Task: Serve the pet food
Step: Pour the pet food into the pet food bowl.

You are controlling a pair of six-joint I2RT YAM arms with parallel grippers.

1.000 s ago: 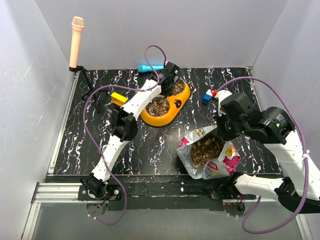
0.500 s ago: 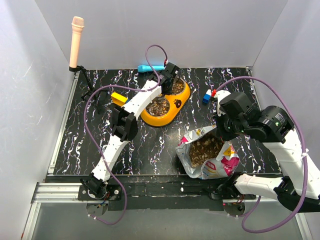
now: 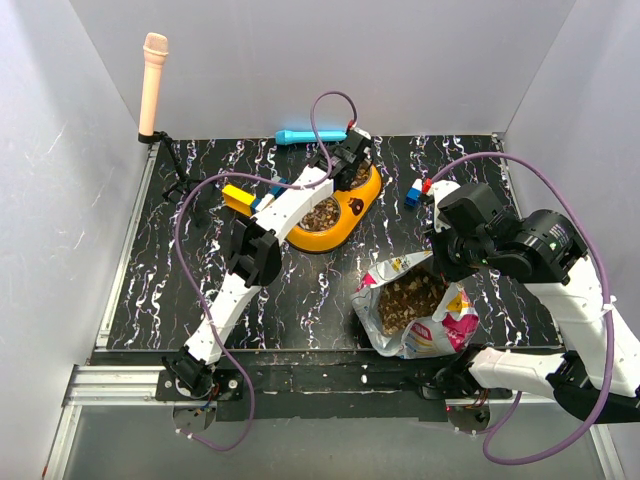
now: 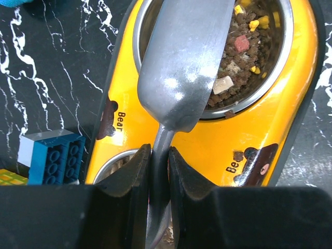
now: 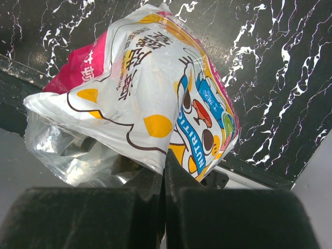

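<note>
My left gripper will move back and down, nearer my base, to release the emptied scoop on the bare tabletop below it.
The pet food (image 3: 408, 298) is a brown heap inside the open foil bag (image 3: 425, 320), and more pet food (image 4: 249, 46) fills the far cup of the yellow double bowl (image 3: 345, 225). My left gripper (image 4: 159, 158) is shut on the handle of a metal scoop (image 4: 181, 67). The scoop's head hangs over that far cup, and no kibble shows on its grey face. The near cup (image 3: 320, 212) also holds kibble. My right gripper (image 5: 165, 166) is shut on the bag's (image 5: 145, 98) rim, holding its mouth up at the front right of the table.
A blue and white brick (image 4: 52, 158) lies left of the bowl, beside a yellow block (image 3: 238, 195). A teal cylinder (image 3: 300, 136) lies by the back wall. Small red, white and blue bricks (image 3: 418, 190) sit right of the bowl. A pink microphone-shaped object (image 3: 153, 80) stands at the back left.
My left arm has carried the scoop a little right, over the bowl's far cup. The right arm and the bag have barely moved.
</note>
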